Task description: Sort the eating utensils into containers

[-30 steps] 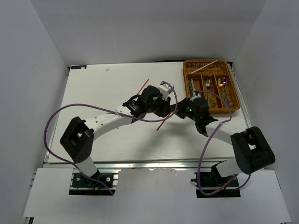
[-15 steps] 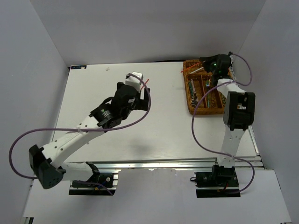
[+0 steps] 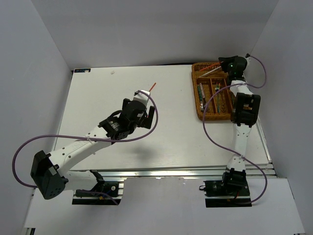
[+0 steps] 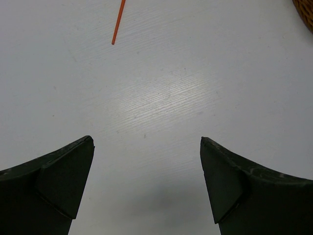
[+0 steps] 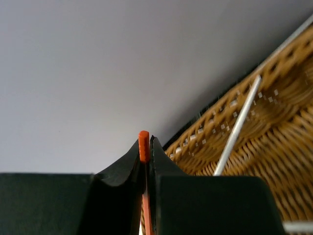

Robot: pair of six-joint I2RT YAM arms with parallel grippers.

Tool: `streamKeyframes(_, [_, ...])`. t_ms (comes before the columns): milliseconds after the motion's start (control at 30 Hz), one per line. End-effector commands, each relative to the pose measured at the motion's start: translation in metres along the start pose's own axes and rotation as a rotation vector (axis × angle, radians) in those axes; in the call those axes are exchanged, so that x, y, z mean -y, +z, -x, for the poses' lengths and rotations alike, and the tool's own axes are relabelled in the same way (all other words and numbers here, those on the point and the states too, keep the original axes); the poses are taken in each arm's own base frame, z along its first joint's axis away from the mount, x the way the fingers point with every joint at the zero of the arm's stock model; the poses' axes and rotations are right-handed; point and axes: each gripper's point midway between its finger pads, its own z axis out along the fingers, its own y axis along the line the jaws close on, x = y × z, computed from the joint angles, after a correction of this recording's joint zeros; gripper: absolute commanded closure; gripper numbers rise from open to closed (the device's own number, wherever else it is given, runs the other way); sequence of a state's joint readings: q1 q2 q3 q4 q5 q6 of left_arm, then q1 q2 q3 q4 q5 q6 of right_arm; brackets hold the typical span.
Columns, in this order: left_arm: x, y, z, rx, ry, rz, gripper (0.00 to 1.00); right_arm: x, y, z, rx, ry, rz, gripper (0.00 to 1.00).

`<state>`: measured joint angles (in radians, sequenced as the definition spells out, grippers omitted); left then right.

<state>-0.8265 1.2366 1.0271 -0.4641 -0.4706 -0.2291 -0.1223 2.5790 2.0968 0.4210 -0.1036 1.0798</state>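
A silver chopstick already lies slanted in the tray's crosswise slot (image 3: pixel 210 69) (image 5: pixel 246 148). I will lower my right gripper toward that slot and release the red chopstick beside the silver one.
My right gripper (image 3: pixel 230 64) hangs over the far end of the brown wicker tray (image 3: pixel 197 100). It is shut on a thin red chopstick (image 5: pixel 144 147), whose end pokes up between the fingertips (image 5: pixel 159 152). A silver chopstick (image 5: pixel 237 125) lies slanted in the tray's crosswise slot below it and also shows in the top view (image 3: pixel 212 72). Several utensils (image 3: pixel 217 95) lie in the long slots. My left gripper (image 3: pixel 145 93) is open and empty over the table middle; its midpoint also shows in the left wrist view (image 4: pixel 145 147). A second red chopstick (image 4: pixel 118 22) lies on the table beyond it, its tip visible from above (image 3: pixel 153 86).
The white table (image 3: pixel 107 98) is walled on three sides by grey panels. The tray's corner (image 4: pixel 305 10) shows at the top right of the left wrist view. The right arm's purple cable (image 3: pixel 215 105) loops over the tray's near part.
A second ago both grippers met at a red chopstick mid-table. The right gripper has since carried it to the tray's far end; the left arm drew back after handing it over.
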Motion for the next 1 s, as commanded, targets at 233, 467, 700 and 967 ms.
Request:
streamKeyframes(233, [0.006, 0.001, 0.005, 0.011, -0.017, -0.030, 0.02, -0.005, 0.014, 0.011, 0.042, -0.024, 0.027, 1.00])
streamKeyframes(467, [0.006, 0.000, 0.004, 0.007, -0.016, -0.030, 0.02, 0.026, 0.008, 0.011, 0.043, 0.025, -0.138, 1.00])
streamKeyframes(700, [0.006, -0.001, 0.003, 0.006, -0.015, -0.033, 0.02, 0.048, 0.007, 0.015, 0.028, 0.063, -0.216, 0.89])
streamKeyframes(967, [0.009, 0.001, 0.002, -0.002, -0.011, -0.044, 0.02, 0.061, 0.006, 0.014, 0.016, 0.073, -0.247, 0.56])
